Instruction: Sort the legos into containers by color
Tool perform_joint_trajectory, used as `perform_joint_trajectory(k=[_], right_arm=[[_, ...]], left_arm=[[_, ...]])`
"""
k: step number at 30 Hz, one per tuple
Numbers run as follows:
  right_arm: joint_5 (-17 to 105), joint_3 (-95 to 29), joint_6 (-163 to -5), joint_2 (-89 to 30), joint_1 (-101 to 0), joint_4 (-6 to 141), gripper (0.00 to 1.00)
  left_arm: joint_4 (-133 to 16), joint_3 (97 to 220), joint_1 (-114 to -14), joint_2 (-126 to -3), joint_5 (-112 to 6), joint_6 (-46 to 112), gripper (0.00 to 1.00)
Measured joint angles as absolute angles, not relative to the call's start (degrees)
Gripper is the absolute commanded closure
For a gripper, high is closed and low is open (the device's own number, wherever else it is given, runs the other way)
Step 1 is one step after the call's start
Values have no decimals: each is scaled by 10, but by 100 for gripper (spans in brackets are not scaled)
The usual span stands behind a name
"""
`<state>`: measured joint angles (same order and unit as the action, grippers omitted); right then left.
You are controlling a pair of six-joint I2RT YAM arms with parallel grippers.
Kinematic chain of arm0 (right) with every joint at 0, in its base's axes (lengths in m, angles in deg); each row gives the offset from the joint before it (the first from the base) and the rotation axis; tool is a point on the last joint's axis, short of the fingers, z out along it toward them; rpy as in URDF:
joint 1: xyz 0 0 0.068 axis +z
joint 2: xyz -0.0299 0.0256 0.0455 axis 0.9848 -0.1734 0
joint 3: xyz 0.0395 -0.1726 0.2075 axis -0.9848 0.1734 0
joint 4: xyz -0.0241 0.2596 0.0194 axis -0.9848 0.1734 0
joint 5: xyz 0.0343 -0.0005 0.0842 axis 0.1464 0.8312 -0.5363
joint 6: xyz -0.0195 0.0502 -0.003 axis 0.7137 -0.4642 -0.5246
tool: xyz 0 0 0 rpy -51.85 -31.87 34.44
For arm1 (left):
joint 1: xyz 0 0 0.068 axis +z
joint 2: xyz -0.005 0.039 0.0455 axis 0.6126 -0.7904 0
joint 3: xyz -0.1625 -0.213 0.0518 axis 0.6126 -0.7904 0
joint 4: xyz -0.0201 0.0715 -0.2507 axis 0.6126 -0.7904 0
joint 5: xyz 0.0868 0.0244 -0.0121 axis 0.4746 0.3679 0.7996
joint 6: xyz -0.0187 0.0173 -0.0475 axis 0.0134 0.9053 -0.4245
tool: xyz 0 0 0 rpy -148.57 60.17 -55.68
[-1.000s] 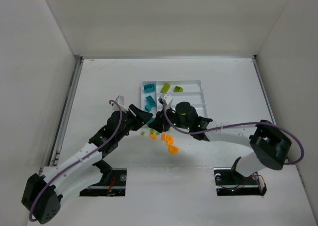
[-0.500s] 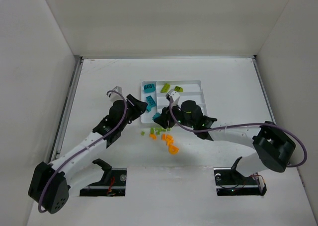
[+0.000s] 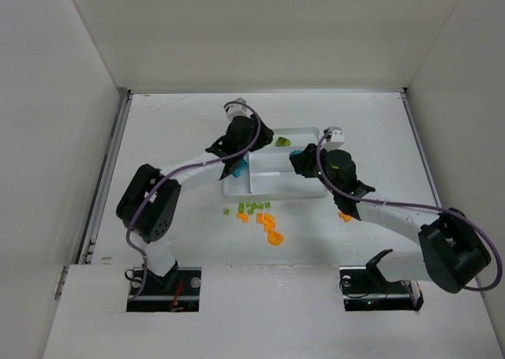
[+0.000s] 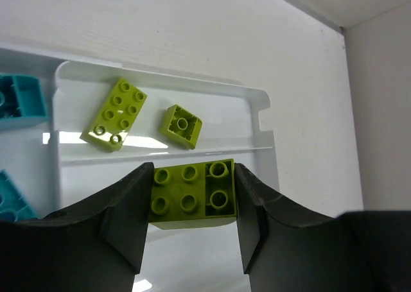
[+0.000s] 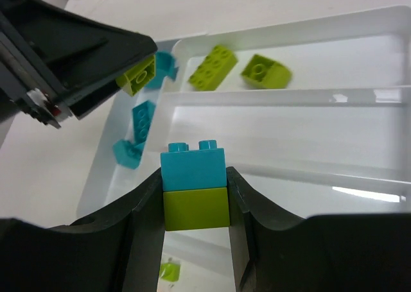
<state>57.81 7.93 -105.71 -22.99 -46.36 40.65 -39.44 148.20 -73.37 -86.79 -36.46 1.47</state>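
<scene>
I will next move my left gripper toward the right in the top view, over the far long section's empty end (image 3: 302, 137) (image 4: 229, 115), and release there, because that section holds lime bricks.
My left gripper (image 3: 256, 140) is shut on a lime green brick (image 4: 191, 192) and holds it above the white tray (image 3: 312, 130), over a long section. The far long section holds two lime bricks (image 4: 115, 114) (image 4: 182, 126). Teal bricks (image 4: 18, 103) lie in the crosswise section. My right gripper (image 3: 297, 160) is shut on a teal brick stacked on a lime brick (image 5: 194, 186), above the tray's near side. The right wrist view also shows the left gripper's lime brick (image 5: 137, 76).
Loose lime bricks (image 3: 251, 208) and orange bricks (image 3: 269, 226) lie on the table in front of the tray. One orange brick (image 3: 345, 215) lies beside the right arm. White walls enclose the table.
Both grippers left the loose pile and moved over the tray. The left arm swung far to the back right with its lime brick. The right gripper carried the teal-lime stack right.
</scene>
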Motion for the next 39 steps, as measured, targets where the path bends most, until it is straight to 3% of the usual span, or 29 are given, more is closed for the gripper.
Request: perform_joint_trajectory(k=[11,28,32,39], right_arm=[[607,105,-1107,-209,-491,392,73],[606,105,-1114,-209,-491,391,73],[598,105,-1113,-212,-491,390,72],[541,99,-1102,-241,-475,390,71]], left_arm=[[-421,1676,-772,-1060,-345,137,53],[-452,1720,-783,-1092,-274,225,43],[-463,1688,-781,-1060,-287,197,44],[-477,1496,-751,-848,-425,46,37]])
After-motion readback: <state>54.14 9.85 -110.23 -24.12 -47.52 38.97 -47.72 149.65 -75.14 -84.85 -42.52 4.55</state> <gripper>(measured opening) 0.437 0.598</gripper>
